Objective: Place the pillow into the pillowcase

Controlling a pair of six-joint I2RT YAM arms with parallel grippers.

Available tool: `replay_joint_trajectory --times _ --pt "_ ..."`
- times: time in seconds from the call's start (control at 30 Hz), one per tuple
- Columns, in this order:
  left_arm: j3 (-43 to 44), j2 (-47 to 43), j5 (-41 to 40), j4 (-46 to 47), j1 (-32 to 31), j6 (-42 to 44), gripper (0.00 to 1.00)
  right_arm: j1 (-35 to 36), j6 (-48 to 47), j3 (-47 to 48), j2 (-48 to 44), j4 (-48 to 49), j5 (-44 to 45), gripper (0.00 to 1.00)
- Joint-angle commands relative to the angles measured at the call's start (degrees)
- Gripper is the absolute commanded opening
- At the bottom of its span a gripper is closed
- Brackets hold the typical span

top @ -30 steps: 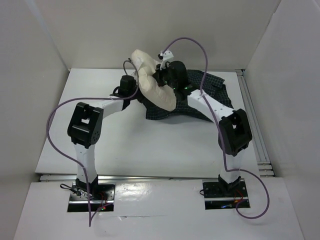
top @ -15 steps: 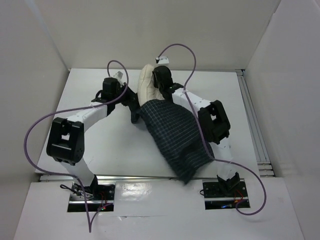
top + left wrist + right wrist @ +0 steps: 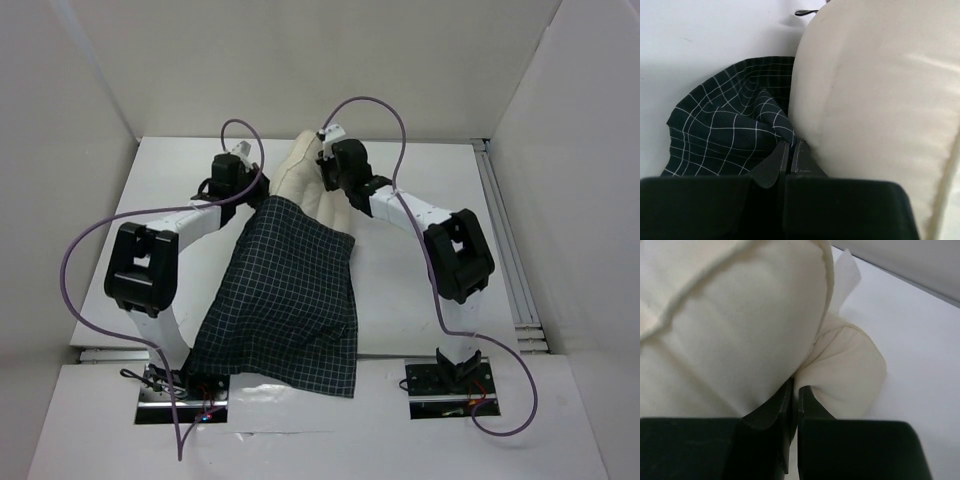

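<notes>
The cream pillow's far end is still outside the pillowcase's opening, so my left gripper will pull the pillowcase's edge outward along the pillow's bare side (image 3: pixel 283 172) (image 3: pixel 807 82) and then let go of it.
The cream pillow (image 3: pixel 297 172) sits at the back middle of the table, its near end inside the mouth of the dark checked pillowcase (image 3: pixel 285 300). The pillowcase drapes from there toward the near edge, over the left arm's base. My left gripper (image 3: pixel 261 196) is shut on the pillowcase's edge (image 3: pixel 725 130), pressed against the pillow's side (image 3: pixel 875 100). My right gripper (image 3: pixel 323 176) is shut on a pinched fold of the pillow (image 3: pixel 730 330), its fingertips (image 3: pixel 796 386) buried in the cream cloth.
White walls close in the table on the left, back and right. A metal rail (image 3: pixel 505 240) runs along the right edge. Purple cables (image 3: pixel 100 240) loop above both arms. The pillowcase's lower edge overhangs the near table edge by the left base (image 3: pixel 180 385).
The pillowcase has swung from the back right, past the right arm, to hang spread toward the near left. Both arms shifted and the pillow's near end is now covered by cloth.
</notes>
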Motion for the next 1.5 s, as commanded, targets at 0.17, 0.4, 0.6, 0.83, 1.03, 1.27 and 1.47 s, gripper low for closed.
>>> replay_joint_trajectory --times 0.17,0.4,0.6,0.83,1.03,1.27,1.47 --pt "9.82 3.12 0.30 7.71 -2.75 0.27 0.00 3.77 -6.50 12.81 7.16 -10.77 -10.84 0.00" --pt "17.21 9.00 -7.97 -1.59 -3.29 -4.92 0.00 3.07 -2.64 26.66 11.75 -19.04 -0.89 0.99" --pt "24.78 14.29 -10.00 -15.77 -1.00 -4.05 1.00 0.79 1.49 14.81 0.77 -19.20 -2.56 1.00" --pt "25.47 8.15 -30.54 -30.86 -0.47 0.53 1.00 0.26 5.19 0.57 -12.41 -27.48 -4.31 1.00" --pt "34.15 6.90 -43.28 -42.55 1.19 3.35 1.00 0.26 10.36 -12.43 -22.61 -31.25 -3.10 1.00" --pt "40.35 10.59 -34.59 -43.40 1.20 9.29 1.00 0.26 17.40 -23.25 -26.92 -31.00 -9.40 1.00" --pt "39.70 14.80 -17.87 -29.66 -3.81 14.50 1.00 0.87 19.78 -27.75 -24.56 -26.42 -12.85 0.82"
